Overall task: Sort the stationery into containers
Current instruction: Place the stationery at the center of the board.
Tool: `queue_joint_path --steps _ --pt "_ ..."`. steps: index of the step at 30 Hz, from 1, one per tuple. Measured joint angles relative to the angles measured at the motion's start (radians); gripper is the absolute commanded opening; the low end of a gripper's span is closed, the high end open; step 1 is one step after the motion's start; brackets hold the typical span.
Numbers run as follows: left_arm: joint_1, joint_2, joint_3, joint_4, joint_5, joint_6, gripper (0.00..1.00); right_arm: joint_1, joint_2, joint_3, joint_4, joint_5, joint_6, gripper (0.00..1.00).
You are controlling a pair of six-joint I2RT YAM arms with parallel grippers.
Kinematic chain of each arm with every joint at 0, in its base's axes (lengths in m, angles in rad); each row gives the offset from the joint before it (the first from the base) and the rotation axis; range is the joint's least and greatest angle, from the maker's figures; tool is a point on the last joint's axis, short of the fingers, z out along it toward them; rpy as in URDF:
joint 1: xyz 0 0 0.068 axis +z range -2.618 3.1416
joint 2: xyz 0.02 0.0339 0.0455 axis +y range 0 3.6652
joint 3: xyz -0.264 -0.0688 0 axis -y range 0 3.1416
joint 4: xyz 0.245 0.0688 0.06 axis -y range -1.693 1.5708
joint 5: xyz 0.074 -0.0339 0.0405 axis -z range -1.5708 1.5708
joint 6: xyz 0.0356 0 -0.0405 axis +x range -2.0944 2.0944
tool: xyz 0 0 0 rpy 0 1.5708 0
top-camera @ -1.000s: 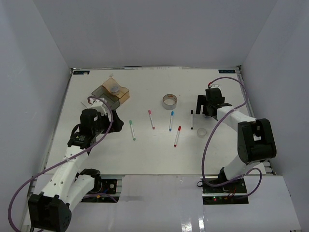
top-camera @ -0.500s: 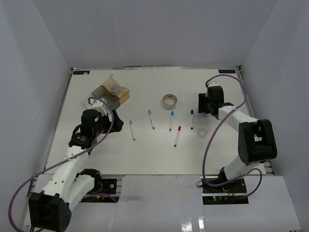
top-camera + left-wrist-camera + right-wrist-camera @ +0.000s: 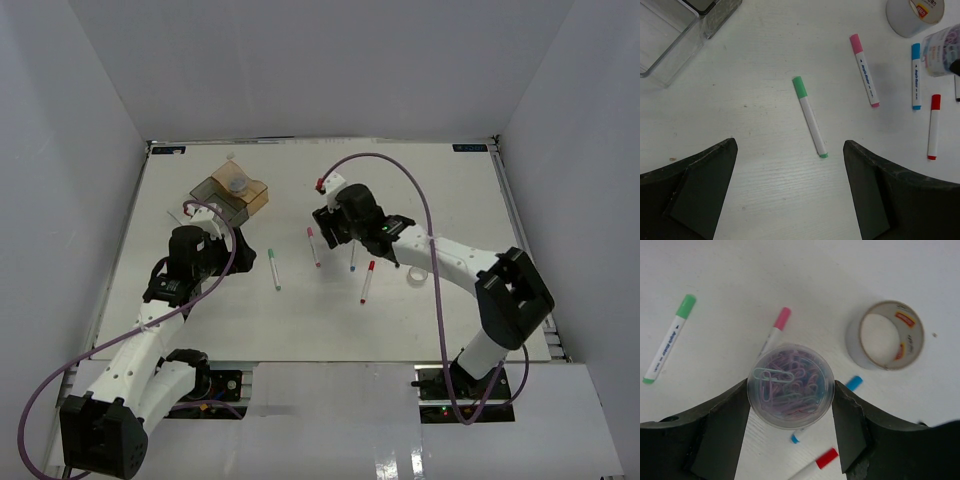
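Note:
The robot's right gripper needs to move past the pink marker (image 3: 775, 330) next and down to bare tabletop beside the green marker, then release the tub there, because the containers lie that way.
My right gripper (image 3: 791, 390) is shut on a small round clear tub (image 3: 791, 385) full of coloured paper clips, held above the markers near the table's middle (image 3: 330, 225). Below it lie the green marker (image 3: 669, 339), pink marker (image 3: 775, 330), blue marker (image 3: 852, 384), red marker (image 3: 820, 462) and the silvery tape ring (image 3: 885, 335). My left gripper (image 3: 789, 146) stands open over bare table, just short of the green marker (image 3: 810, 117). The containers (image 3: 232, 195) sit at the far left, with another round tub (image 3: 237, 183) inside.
A small clear tape roll (image 3: 418, 273) lies right of the red marker (image 3: 367, 282). The clear boxes' edge (image 3: 670, 30) shows at the upper left of the left wrist view. White walls enclose the table on three sides.
The right gripper closed on the tub at the far right, then swung left with it to above the markers, covering the tape ring from above. The left arm has not moved.

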State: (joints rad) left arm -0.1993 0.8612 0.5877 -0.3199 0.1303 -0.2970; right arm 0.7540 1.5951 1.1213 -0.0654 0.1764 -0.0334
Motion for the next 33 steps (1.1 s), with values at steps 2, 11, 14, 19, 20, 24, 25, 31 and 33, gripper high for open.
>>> queue_joint_path --steps 2,11,14,19,20,24,25,31,33 --pt "0.0 0.0 0.0 0.0 -0.001 0.0 0.98 0.048 0.062 0.043 -0.002 -0.003 0.0 0.47" --pt "0.0 0.0 0.0 -0.001 -0.014 0.0 0.98 0.179 0.27 0.187 -0.04 -0.012 0.005 0.51" --pt "0.0 0.002 0.0 -0.001 -0.015 0.0 0.98 0.205 0.298 0.211 -0.042 -0.013 0.008 0.55" --pt "0.0 0.003 0.0 -0.001 -0.015 0.0 0.98 0.222 0.335 0.225 -0.043 -0.015 0.015 0.63" --pt "0.0 0.003 0.0 -0.001 -0.015 0.0 0.98 0.222 0.342 0.225 -0.045 -0.015 0.017 0.64" --pt "0.0 0.008 0.0 -0.001 -0.015 0.0 0.98 0.223 0.357 0.225 -0.051 -0.015 0.023 0.73" --pt "0.0 0.01 0.0 -0.001 -0.015 0.0 0.98 0.224 0.358 0.225 -0.052 -0.015 0.025 0.75" --pt "0.0 0.012 0.0 -0.001 -0.015 -0.001 0.98 0.229 0.356 0.225 -0.06 -0.011 0.028 0.94" --pt "0.0 0.012 0.0 -0.002 -0.015 -0.003 0.98 0.23 0.338 0.223 -0.07 -0.006 0.027 0.95"
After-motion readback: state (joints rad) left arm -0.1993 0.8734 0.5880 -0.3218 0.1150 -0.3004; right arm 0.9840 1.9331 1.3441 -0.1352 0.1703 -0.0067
